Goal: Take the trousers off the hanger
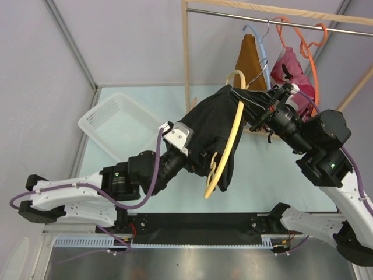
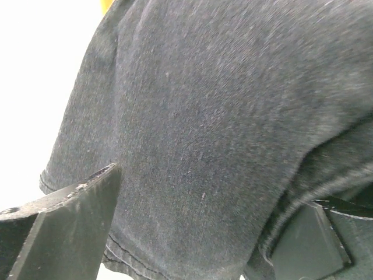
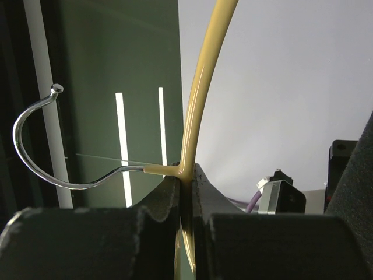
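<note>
I will next move my left gripper toward the yellow hanger [image 1: 239, 119], to the right in the top view, and close on the fold of the trousers, because dark fabric is between its open fingers.
The black trousers hang in mid-air over the pale yellow hanger [image 1: 239, 119], which curves down out of their front edge. My right gripper [image 1: 252, 105] is shut on the hanger [image 3: 201, 93] at its neck, just beside the metal hook [image 3: 35, 119]; in the right wrist view the right gripper [image 3: 186, 182] pinches the yellow stem tightly. From the lower left, my left gripper [image 1: 195, 156] reaches into the trousers [image 2: 221, 116]. Seen from the left wrist, the left gripper [image 2: 213, 195] stands open, dark fabric filling the space between its fingers [image 2: 70, 221].
A wooden clothes rack [image 1: 186, 58] stands behind, with a mustard-brown garment [image 1: 250, 55] on a light blue hanger and a pink garment [image 1: 285, 67] on an orange hanger. A white plastic basket [image 1: 113, 119] lies tilted at the left on the table.
</note>
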Controlling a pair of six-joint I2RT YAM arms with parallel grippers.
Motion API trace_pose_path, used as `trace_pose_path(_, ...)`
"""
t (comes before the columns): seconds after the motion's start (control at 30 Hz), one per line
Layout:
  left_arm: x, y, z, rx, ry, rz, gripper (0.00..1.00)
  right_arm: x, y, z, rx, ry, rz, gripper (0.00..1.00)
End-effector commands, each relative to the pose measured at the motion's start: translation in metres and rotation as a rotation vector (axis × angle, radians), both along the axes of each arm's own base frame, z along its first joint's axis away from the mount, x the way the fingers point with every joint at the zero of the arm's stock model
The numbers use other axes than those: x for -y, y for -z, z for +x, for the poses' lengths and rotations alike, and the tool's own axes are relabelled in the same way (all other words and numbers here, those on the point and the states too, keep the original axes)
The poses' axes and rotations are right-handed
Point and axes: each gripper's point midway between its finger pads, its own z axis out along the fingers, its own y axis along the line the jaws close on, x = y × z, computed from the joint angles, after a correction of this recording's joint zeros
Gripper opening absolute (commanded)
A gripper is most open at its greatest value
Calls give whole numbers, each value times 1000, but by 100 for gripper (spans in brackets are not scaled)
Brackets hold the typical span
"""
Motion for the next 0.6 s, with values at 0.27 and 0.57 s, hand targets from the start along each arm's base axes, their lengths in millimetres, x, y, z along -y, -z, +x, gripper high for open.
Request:
trace_pose_path(0.27,-6,-17,36,151,-256,69,100,51,-85,-69,219,-117,274,0)
trace_pose_path(0.57,4,-33,48,257,-326,122,55,68,-82,-82,238,-84,275,0)
